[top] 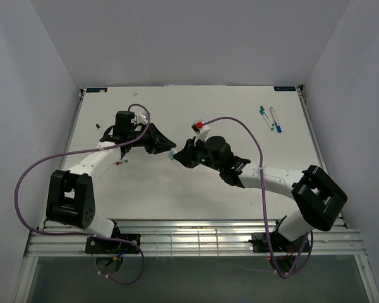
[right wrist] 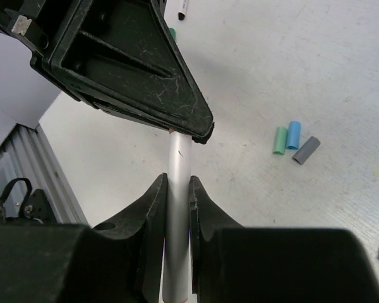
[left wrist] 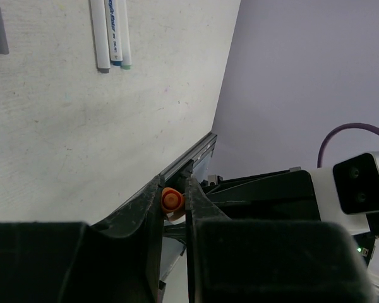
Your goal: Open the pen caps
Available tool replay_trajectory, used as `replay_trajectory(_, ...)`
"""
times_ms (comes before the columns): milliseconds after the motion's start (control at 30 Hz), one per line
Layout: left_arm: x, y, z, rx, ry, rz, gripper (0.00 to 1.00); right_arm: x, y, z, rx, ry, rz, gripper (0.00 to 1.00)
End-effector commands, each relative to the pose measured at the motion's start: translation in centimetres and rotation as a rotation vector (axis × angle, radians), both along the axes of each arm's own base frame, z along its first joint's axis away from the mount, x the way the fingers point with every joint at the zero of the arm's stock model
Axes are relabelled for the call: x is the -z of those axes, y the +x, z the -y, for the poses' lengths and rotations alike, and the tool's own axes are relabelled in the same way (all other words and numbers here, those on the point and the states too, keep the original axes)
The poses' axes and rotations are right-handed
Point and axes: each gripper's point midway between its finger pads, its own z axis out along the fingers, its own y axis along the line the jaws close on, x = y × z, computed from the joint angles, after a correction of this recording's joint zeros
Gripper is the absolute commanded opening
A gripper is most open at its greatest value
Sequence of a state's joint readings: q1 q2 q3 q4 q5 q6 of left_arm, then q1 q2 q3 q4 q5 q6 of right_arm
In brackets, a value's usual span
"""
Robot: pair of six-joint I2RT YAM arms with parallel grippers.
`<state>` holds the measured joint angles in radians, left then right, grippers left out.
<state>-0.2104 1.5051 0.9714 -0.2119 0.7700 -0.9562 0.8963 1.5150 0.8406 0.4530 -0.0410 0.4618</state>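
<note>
I will next move my left gripper off the body of the pen and down to the tabletop (top: 168, 159) beside the green cap to release the orange cap. The caps gather there.
My right gripper (right wrist: 178, 183) is shut on a white pen barrel (right wrist: 179, 161), held in the air. The barrel's far end goes into the fingertips of my left gripper (right wrist: 199, 129). In the left wrist view my left gripper (left wrist: 175, 188) is shut on that pen's orange cap (left wrist: 170, 199). In the top view both grippers, left (top: 165, 146) and right (top: 179, 155), meet tip to tip above the table's middle, and the pen is mostly hidden between them. Loose green (right wrist: 280, 140), blue (right wrist: 294, 134) and grey (right wrist: 306, 150) caps lie on the table beyond.
Two pens (top: 270, 118) lie at the back right, also in the left wrist view (left wrist: 112, 33). A purple cable with a red end is fixed to the right gripper. Another pen (top: 101, 131) lies at the left. A slatted rail (top: 189, 240) runs along the near edge.
</note>
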Motion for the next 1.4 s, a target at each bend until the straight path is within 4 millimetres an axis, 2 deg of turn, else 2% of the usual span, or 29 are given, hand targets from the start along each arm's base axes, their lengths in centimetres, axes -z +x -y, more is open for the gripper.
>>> replay_trajectory(0,-3.9,9.8,-11.2,-0.453,0.209,0.352,0.0,6.8,-7.9,2.4,-0.214,-0.12,-0.277,0.08)
replay_trajectory(67,-5.0,10.1,-11.3,-0.445,0.179,0.399,0.0,5.6,-10.9,1.3,-0.356,-0.013,-0.351,0.08)
replay_trajectory(167,-5.2,9.8,-11.0,-0.431,0.164,0.399,0.0,2.2,-13.0,0.3,-0.488,0.152,-0.358,0.08)
replay_trajectory(233,-5.3,9.3,-11.2,-0.436,0.175,0.399,0.0,0.1,-13.4,-0.3,-0.545,0.201,-0.341,0.08)
replay_trajectory(300,-5.3,8.8,-11.1,-0.433,0.17,0.396,0.0,-1.2,-13.2,-0.3,-0.536,0.227,-0.313,0.08)
replay_trajectory(333,-5.7,8.8,-11.1,-0.426,0.174,0.414,0.0,-0.9,-12.8,-0.2,-0.506,0.184,-0.323,0.08)
replay_trajectory(400,-4.8,8.2,-10.8,-0.395,0.189,0.374,0.0,0.1,-10.8,0.3,-0.408,0.089,-0.251,0.08)
replay_trajectory(433,-5.0,8.2,-10.7,-0.378,0.194,0.375,0.0,0.0,-9.7,0.5,-0.363,0.06,-0.225,0.08)
replay_trajectory(467,-4.1,7.6,-10.6,-0.348,0.208,0.345,0.0,1.2,-8.4,1.7,-0.273,-0.008,-0.241,0.08)
replay_trajectory(533,-3.3,6.9,-10.1,-0.301,0.219,0.337,0.0,1.7,-5.6,3.7,-0.173,-0.064,-0.204,0.08)
replay_trajectory(567,-1.9,6.1,-10.1,-0.274,0.26,0.305,0.0,2.2,-4.1,5.0,-0.092,-0.105,-0.207,0.08)
replay_trajectory(600,-1.2,5.7,-9.9,-0.254,0.275,0.292,0.0,2.3,-3.1,5.8,-0.064,-0.115,-0.199,0.08)
replay_trajectory(633,-0.5,5.2,-9.2,-0.22,0.282,0.284,0.0,2.6,-1.2,7.3,-0.019,-0.134,-0.183,0.08)
replay_trajectory(667,1.0,4.4,-9.1,-0.192,0.31,0.256,0.0,2.8,0.0,8.3,0.033,-0.167,-0.184,0.08)
replay_trajectory(833,5.7,1.8,-6.2,-0.07,0.362,0.163,0.0,3.8,4.8,12.6,0.19,-0.231,-0.172,0.08)
replay_trajectory(900,7.5,1.5,-5.4,-0.047,0.394,0.121,0.0,4.8,6.1,13.8,0.239,-0.263,-0.175,0.08)
replay_trajectory(1000,8.7,0.9,-3.7,-0.007,0.428,0.102,0.0,6.6,7.7,15.5,0.278,-0.307,-0.201,0.08)
replay_trajectory(1133,10.7,1.3,-3.6,-0.011,0.458,0.048,0.0,8.5,8.9,16.9,0.311,-0.364,-0.205,0.08)
replay_trajectory(1367,12.0,2.0,-3.0,-0.011,0.466,0.019,0.07,11.1,10.0,17.5,0.324,-0.394,-0.215,0.08)
